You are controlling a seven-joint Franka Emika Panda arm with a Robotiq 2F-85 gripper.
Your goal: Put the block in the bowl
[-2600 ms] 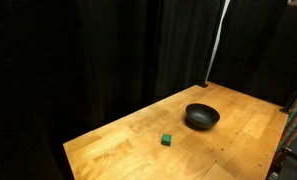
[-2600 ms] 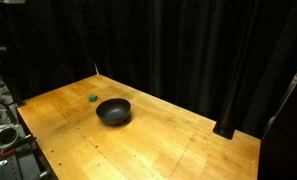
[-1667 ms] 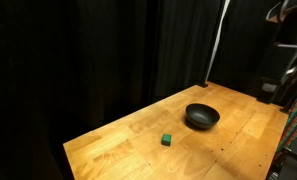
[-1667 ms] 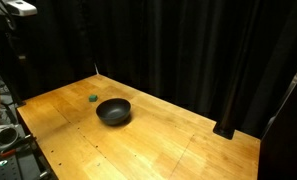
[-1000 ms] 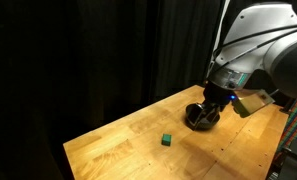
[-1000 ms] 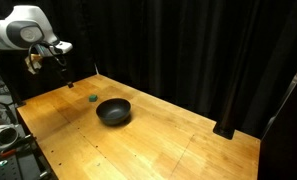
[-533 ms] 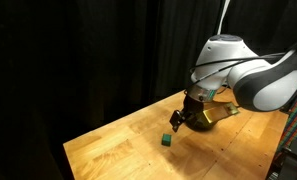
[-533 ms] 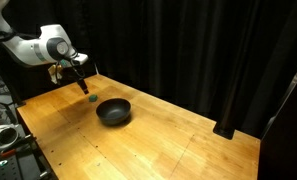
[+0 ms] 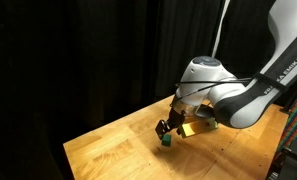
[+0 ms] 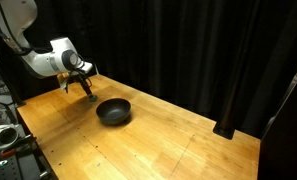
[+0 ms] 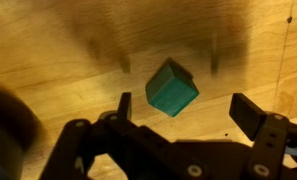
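Note:
The green cube is just below, lined up between my spread fingers, so I will lower my open gripper around it and close on its sides.
The block is a tiny green cube lying on the wooden table. In the wrist view it sits between and just beyond my two spread fingers, untouched. My gripper is open and hangs right over it. In an exterior view the gripper is low over the cube. In an exterior view my gripper leaves the cube in sight. The black bowl stands beside the gripper; in the wrist view its dark rim blurs at the left. In an exterior view my arm hides the bowl.
The wooden table is ringed by black curtains. The table's near edge and corner lie well away from the cube. A white cable hangs at the back. Equipment stands off the table's end.
My arm has swung in from outside the views, come in beside the bowl and come down over the green cube. The cube and bowl have not moved.

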